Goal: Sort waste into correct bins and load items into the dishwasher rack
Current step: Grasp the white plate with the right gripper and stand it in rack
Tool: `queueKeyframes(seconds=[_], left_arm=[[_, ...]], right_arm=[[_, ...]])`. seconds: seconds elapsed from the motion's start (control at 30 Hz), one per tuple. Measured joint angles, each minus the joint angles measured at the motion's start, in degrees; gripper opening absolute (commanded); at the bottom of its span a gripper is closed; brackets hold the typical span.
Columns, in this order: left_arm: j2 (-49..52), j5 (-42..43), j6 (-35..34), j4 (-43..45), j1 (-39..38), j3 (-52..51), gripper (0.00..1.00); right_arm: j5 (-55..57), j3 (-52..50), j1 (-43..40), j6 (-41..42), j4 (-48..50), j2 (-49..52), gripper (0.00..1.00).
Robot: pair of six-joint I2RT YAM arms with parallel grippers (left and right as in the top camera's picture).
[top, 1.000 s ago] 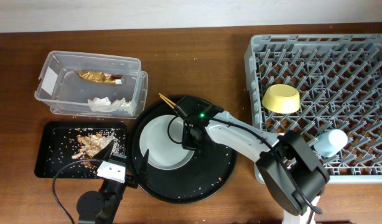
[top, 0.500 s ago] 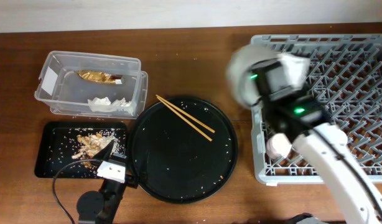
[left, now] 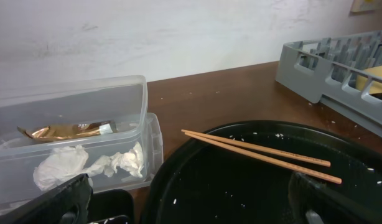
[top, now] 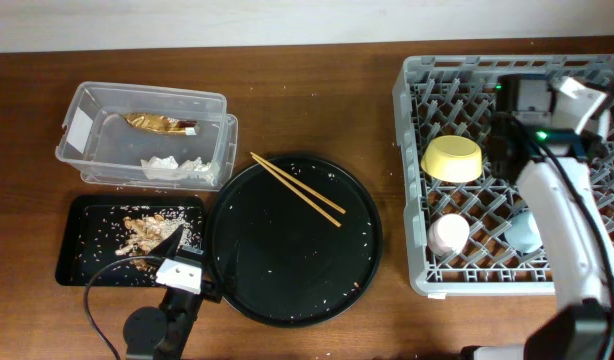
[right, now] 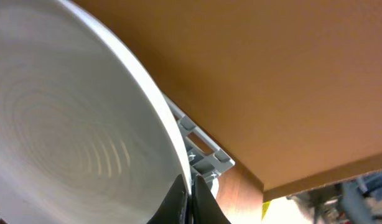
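The rack's wires beside the yellow bowl stand empty, so next my right gripper needs to shift left in the overhead view, lower the plate (right: 73, 124) into them and release it.
My right gripper (top: 501, 142) (right: 191, 200) is shut on the rim of the round grey plate (right: 73, 124) and holds it on edge over the light-grey dishwasher rack (top: 417, 90). In the rack sit the yellow bowl (top: 453, 157), the pink cup (top: 448, 233) and the blue cup (top: 522, 232). The wooden chopsticks (top: 297, 189) (left: 259, 154) lie on the round black tray (top: 287, 270). My left gripper (top: 199, 255) (left: 191, 208) is open and empty, low at that tray's left edge.
The clear tub (top: 97, 150) holds the golden-brown wrapper (top: 159, 124) (left: 60, 130) and white tissue (top: 172, 167) (left: 85, 165). The shallow black tray (top: 72, 240) holds food scraps (top: 147, 230). Rice crumbs dot the round tray.
My right arm lifted the grey plate off the round tray, uncovering the chopsticks, and carried it right over the rack, turning it on edge. The left arm has not moved.
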Motion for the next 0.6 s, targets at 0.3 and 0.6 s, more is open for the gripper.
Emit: queueKeyframes(seconds=[0.3,0.6], left_arm=[[0.0,0.0,0.0,0.0,0.0,0.0,1.0],[0.0,0.0,0.0,0.0,0.0,0.0,1.0]], right_arm=[[0.0,0.0,5.14,-4.28,-0.11,6.8,0.32],[0.42,0.07,10.67,-5.84,-1.09,6.86,0.58]])
